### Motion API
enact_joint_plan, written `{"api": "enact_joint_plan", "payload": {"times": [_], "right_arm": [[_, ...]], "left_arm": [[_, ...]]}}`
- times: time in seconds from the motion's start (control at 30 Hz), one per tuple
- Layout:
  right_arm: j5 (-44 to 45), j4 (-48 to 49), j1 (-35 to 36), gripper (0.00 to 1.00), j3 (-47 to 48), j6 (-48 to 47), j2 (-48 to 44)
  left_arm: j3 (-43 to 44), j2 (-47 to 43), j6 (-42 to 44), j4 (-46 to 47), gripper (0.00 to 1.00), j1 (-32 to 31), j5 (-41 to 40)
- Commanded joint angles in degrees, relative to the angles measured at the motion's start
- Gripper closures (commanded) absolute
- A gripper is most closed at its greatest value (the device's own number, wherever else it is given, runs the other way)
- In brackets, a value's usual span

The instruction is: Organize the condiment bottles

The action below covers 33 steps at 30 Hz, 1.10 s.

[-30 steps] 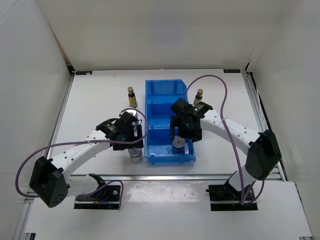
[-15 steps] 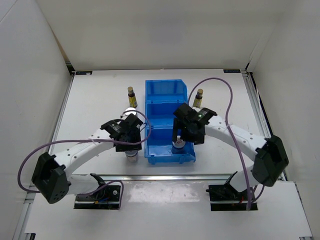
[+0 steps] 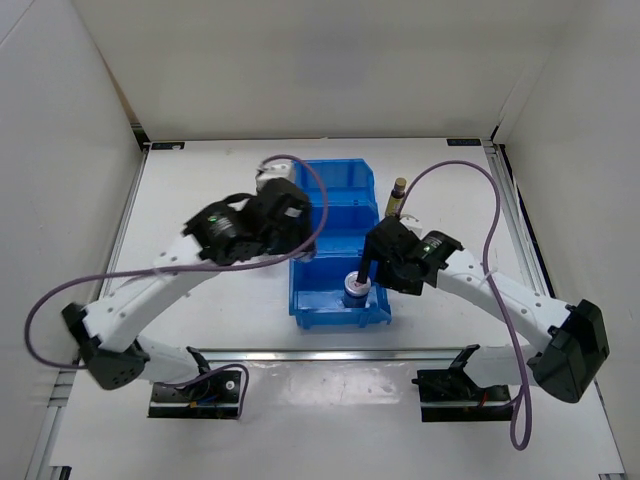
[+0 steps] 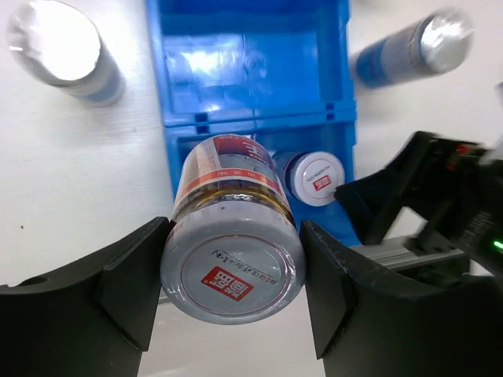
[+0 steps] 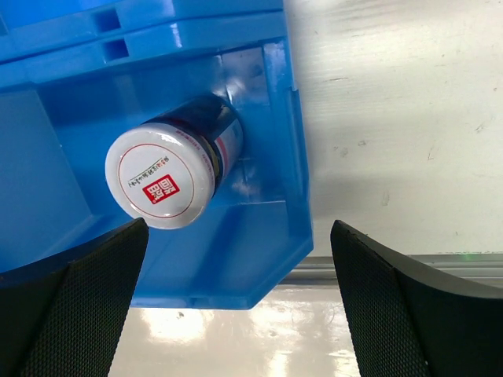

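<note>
My left gripper should next lower the silver jar into the empty side of the bin's near section (image 3: 315, 287) below it, beside the standing jar, and release it.
My left gripper (image 4: 233, 263) is shut on a short silver jar (image 4: 233, 251) with a red-marked lid and holds it high over the blue bin's (image 4: 251, 71) left side. In the top view that gripper (image 3: 280, 215) is raised over the bin's left wall. A second such jar (image 5: 161, 184) stands in the bin's near compartment and also shows in the top view (image 3: 355, 290). My right gripper (image 5: 244, 306) is open and empty over the bin's near right corner (image 3: 368, 265). Two white-blue cylinders (image 4: 67, 51) (image 4: 413, 51) stand either side of the bin. One brown bottle (image 3: 398, 192) stands right of it; the other is hidden.
The blue three-compartment bin (image 3: 340, 185) sits mid-table, its far compartments holding nothing that shows. A metal rail (image 3: 330, 353) runs along the table's near edge. White walls enclose the left, back and right.
My left gripper has risen from the table left of the bin's front, carrying the silver jar up and back. My right gripper has drawn back right from the jar in the bin.
</note>
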Motion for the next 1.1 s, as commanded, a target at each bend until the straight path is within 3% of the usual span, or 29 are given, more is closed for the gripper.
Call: {"api": "enact_joint_plan", "payload": {"times": [0.0,0.27,0.43,0.67,0.87,0.9,1.07], "right_arm": [[2.84,1.28,0.22,0.00,-1.14,1.94,-2.63],[2.85,2.43,0.22,0.00,-2.81,2.99,-4.39],[2.85,2.43,0.22,0.00,-2.81,2.99,-4.39],[2.85,2.43,0.22,0.00,-2.81,2.99,-4.39],[2.85,1.82,0.22,0.00,-1.68,2.39,-4.39],[3.46,0.59,0.22,0.00,-0.97,2.38,-4.39],[6.96,-5.65,0.22,0.00,7.10,-4.11,-3.87]], "left_arm": [[-1.44,7.50,1.32,2.46,0.71,-1.96,-1.63],[-10.16,12.95,3.18,13.90,0.71,-1.96,2.95],[-14.81,15.16,3.80,16.35,0.63,-1.96,3.48],[-21.32,15.68,3.80,23.30,0.41,-1.96,4.00],[-22.73,15.69,2.74,24.18,0.11,-1.96,5.06],[-22.73,15.69,2.74,24.18,0.02,-1.96,5.06],[-20.10,11.48,2.74,23.23,0.00,-1.96,6.90]]}}
